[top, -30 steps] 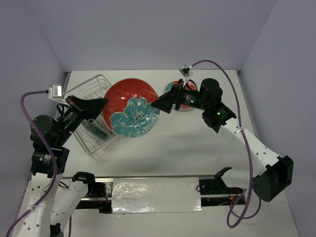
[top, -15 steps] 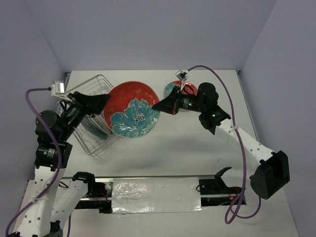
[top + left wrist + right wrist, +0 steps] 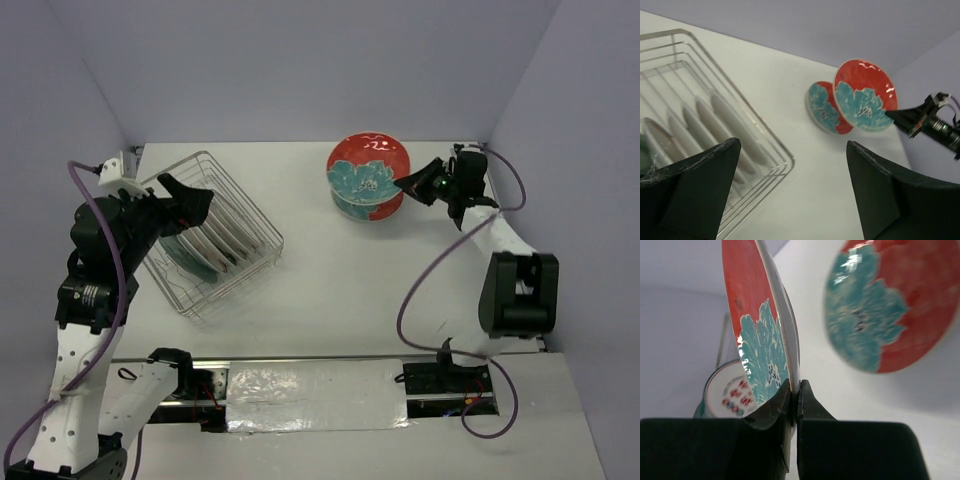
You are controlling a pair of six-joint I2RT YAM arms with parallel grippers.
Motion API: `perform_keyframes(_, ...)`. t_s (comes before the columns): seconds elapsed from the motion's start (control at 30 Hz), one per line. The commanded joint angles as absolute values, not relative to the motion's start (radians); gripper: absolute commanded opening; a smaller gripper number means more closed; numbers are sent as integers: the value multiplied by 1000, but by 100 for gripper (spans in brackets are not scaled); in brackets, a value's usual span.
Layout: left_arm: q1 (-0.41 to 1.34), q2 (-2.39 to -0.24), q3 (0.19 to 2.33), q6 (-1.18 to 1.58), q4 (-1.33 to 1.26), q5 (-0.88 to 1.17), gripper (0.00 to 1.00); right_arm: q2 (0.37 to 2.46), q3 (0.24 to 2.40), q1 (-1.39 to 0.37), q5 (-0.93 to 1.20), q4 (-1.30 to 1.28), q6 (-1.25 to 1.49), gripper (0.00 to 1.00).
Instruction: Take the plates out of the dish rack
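Observation:
The red-and-teal plate in my right gripper still hangs at a steep tilt. My right gripper needs to move down next and tilt it flatter onto the second floral plate [image 3: 368, 211] [image 3: 892, 305], and then let go of the red-and-teal plate's rim.
The wire dish rack [image 3: 262, 232] stands at the left and holds several upright plates [image 3: 205, 250], also seen in the left wrist view [image 3: 722, 125]. My left gripper [image 3: 200, 205] hovers open over the rack's back left part, nothing between its fingers [image 3: 695, 190]. My right gripper [image 3: 407, 185] is shut on the rim of a red-and-teal floral plate [image 3: 368, 165], held tilted on edge [image 3: 760, 325] at the back right. Just under it a second floral plate [image 3: 385, 212] lies on the table [image 3: 885, 310].
The grey walls close in at the back and both sides. The right arm's cable [image 3: 425, 290] loops over the table on the right. A white plate with red centre marks [image 3: 732, 392] shows behind the held plate.
The left gripper opened and let go of the floral plate, then drew back to the rack. The right gripper shut on the plate's rim and carried it to the back right.

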State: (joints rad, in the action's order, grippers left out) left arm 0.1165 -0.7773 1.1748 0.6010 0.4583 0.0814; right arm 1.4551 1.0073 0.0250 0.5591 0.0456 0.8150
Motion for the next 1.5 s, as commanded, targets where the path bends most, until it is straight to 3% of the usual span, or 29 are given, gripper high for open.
perform_keyframes(0.0, 115, -720, 1175, 482, 509, 17, 99, 1592, 1146, 86, 673, 146, 845, 0)
perform_keyframes(0.33, 121, -672, 1099, 420, 519, -63, 100, 1942, 1457, 133, 738, -90, 675, 0)
perform_keyframes(0.73, 121, -723, 974, 428, 443, -80, 100, 1987, 1511, 83, 634, -331, 468, 11)
perform_keyframes(0.8, 121, -723, 959, 420, 442, -98, 100, 1990, 1522, 78, 603, -366, 459, 18)
perform_keyframes(0.87, 121, -713, 953, 414, 448, -118, 99, 1991, 1557, 64, 549, -406, 431, 36)
perform_keyframes(0.93, 121, -701, 937, 411, 446, -141, 100, 2008, 1600, 34, 438, -498, 393, 46)
perform_keyframes(0.97, 121, -687, 933, 411, 443, -143, 100, 2023, 1664, 26, 402, -533, 381, 55)
perform_keyframes(1.23, 118, -635, 911, 411, 425, -133, 100, 2157, 1876, -57, 112, -739, 334, 71)
perform_keyframes(1.47, 115, -634, 933, 413, 449, -156, 99, 2240, 1941, -107, 35, -827, 319, 73)
